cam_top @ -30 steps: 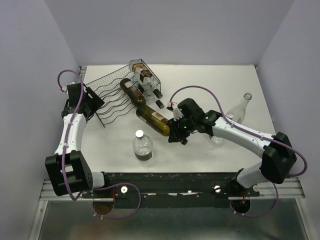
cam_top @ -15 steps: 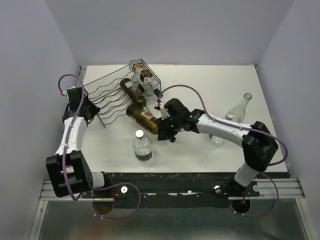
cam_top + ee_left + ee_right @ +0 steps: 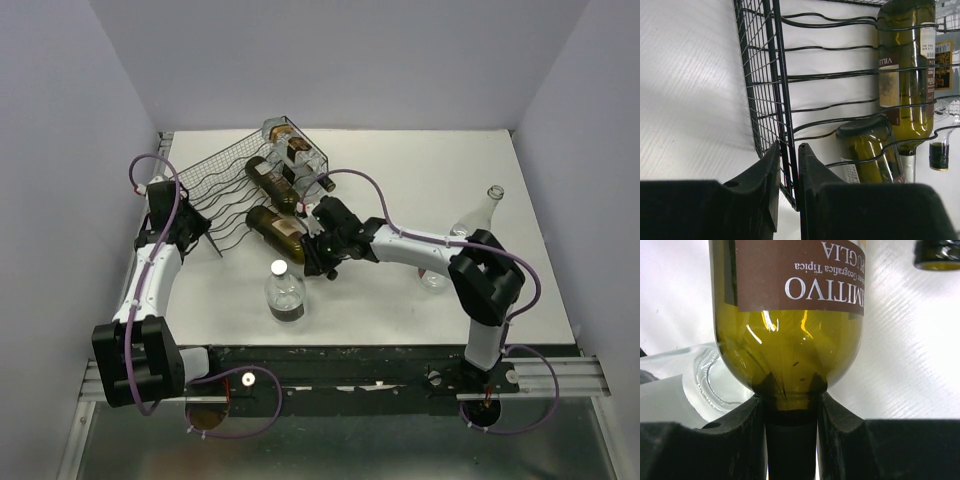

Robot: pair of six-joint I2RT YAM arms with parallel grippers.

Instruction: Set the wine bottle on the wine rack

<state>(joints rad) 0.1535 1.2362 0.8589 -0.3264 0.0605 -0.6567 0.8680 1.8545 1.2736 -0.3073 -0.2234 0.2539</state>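
Observation:
I will next push the bottle outward with my right gripper, left in the top view, onto the rack's empty wavy wires and release it.
The black wire wine rack (image 3: 225, 185) sits at the back left of the table. My left gripper (image 3: 192, 228) is shut on the mesh frame at the rack's near left end; the left wrist view shows both fingers (image 3: 771, 172) pinching a frame wire (image 3: 788, 150). The green wine bottle (image 3: 275, 226) lies on its side with its base among the rack's wavy wires (image 3: 867, 145). My right gripper (image 3: 314, 252) is shut on its neck (image 3: 790, 405), just below the shoulder and the brown label (image 3: 800, 275).
Three more bottles lie in the rack, a green one (image 3: 272, 180) and two clear ones. An upright clear water bottle (image 3: 285, 290) stands just in front of the held bottle. A clear glass bottle (image 3: 478, 215) stands at the right.
My left gripper has closed on the rack's end frame. My right arm has carried the wine bottle left and back, so its base now lies in the rack.

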